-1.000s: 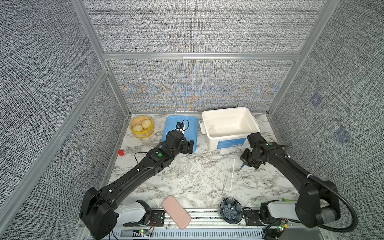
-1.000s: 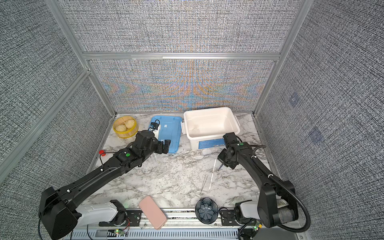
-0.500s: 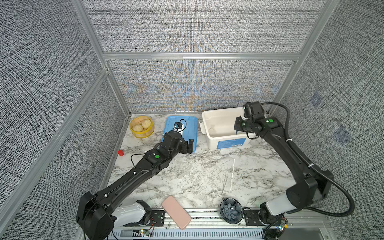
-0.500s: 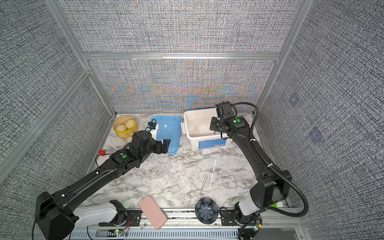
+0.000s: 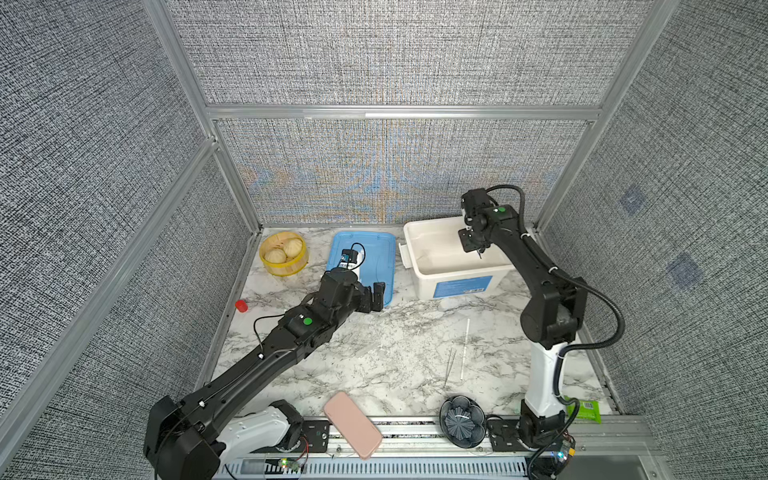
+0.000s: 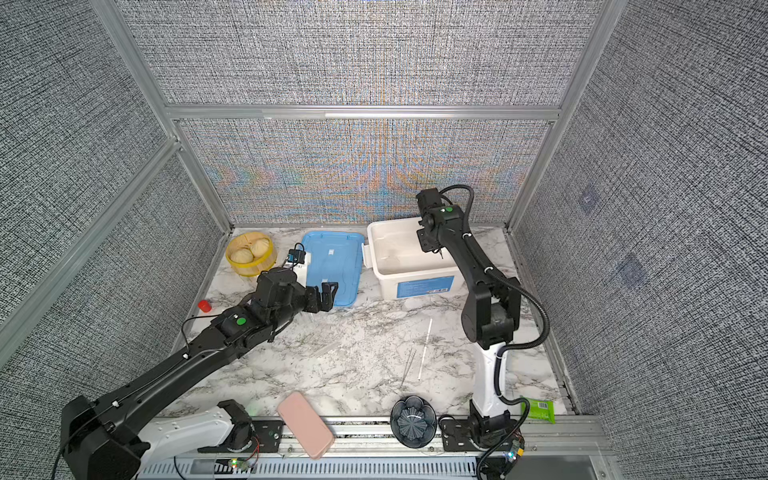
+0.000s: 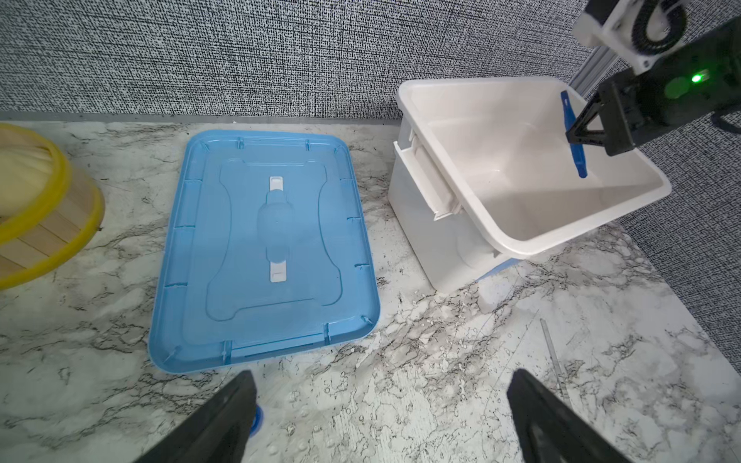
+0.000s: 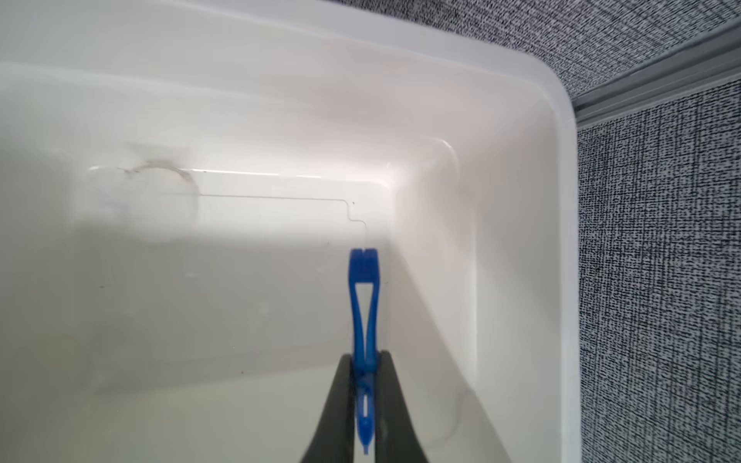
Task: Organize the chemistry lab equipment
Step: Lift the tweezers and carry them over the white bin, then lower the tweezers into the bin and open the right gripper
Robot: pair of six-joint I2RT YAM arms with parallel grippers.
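My right gripper will next lower the dark blue tweezers deep into the white bin and let go of them, because the bare bottom of the bin is below its fingers.
My right gripper is shut on the dark blue tweezers and holds them inside the white bin, near its right wall. In both top views that gripper hangs over the bin. The left wrist view also shows the tweezers. My left gripper is open and high over the marble, just in front of the blue lid. A blue cap peeks out beside one finger. Thin silver tweezers and a long white stick lie side by side on the table.
A yellow steamer basket with buns stands at the back left. A small red cup sits by the left wall. Along the front edge are a pink phone, a dark flower-shaped bowl and a green packet.
My right gripper has lifted from the table in front of the bin, carrying the blue tweezers, and moved back into the bin. The left arm has barely shifted.
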